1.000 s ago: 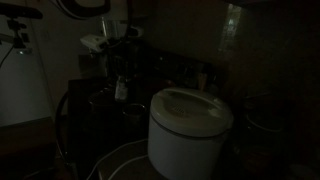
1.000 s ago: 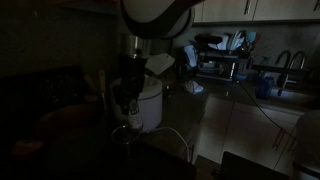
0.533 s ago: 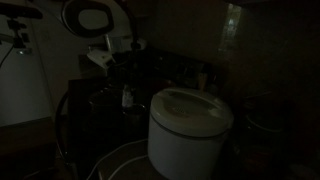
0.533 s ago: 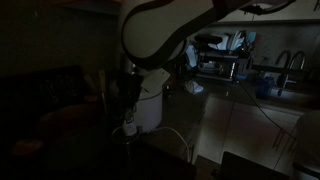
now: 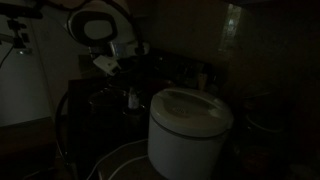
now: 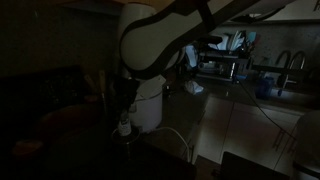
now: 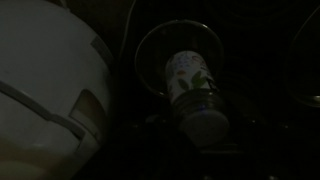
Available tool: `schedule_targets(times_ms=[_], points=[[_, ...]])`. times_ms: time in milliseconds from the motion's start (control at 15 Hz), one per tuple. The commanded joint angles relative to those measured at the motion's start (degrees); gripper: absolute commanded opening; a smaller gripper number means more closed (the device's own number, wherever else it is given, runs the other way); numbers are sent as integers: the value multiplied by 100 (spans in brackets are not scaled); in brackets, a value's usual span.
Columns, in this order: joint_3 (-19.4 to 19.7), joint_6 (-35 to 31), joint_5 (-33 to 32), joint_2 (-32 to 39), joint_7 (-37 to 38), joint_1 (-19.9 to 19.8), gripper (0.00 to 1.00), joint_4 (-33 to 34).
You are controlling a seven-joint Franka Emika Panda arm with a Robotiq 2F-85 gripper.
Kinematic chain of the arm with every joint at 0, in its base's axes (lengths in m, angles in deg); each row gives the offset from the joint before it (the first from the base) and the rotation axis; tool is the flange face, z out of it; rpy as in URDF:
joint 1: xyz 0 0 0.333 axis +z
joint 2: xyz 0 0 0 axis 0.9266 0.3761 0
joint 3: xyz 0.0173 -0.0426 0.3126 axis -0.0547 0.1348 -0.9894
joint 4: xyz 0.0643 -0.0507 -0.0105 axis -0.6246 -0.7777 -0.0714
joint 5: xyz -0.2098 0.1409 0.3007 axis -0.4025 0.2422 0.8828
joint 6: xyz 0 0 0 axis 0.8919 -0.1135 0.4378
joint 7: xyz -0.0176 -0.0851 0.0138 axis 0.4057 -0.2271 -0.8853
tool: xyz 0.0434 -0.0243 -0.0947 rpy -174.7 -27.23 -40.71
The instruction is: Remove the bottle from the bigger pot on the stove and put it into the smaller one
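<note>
My gripper is holding the bottle (image 5: 131,98) over the round rim of the pot beside the rice cooker. It should go down next until the bottle sits inside, then open.
The scene is very dark. My gripper (image 7: 197,128) is shut on the bottle (image 7: 188,80), a small pale bottle with a printed label. In the wrist view the bottle hangs over the round rim of a pot (image 7: 150,40). The curved rim of another pot (image 7: 303,60) shows at the right edge. In both exterior views the bottle (image 5: 131,98) (image 6: 125,127) hangs under the gripper (image 5: 128,88) (image 6: 124,108), low over the dark stove. The fingers themselves are barely visible.
A white rice cooker (image 5: 190,125) stands close beside the pots and fills the left of the wrist view (image 7: 45,90). It also shows behind the arm (image 6: 150,100). A counter with appliances (image 6: 220,65) and a sink tap (image 6: 285,65) lies further off.
The arm has swung to the right and lowered. The bottle has gone down with the gripper, closer to the stove.
</note>
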Motion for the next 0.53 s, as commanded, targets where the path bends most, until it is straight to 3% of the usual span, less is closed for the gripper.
schedule_targets(times_ms=[0,467], points=[[-24,-198,-112,-3,215,-37,27,-123],[2,-480,-18,3,263,-47,27,-523]])
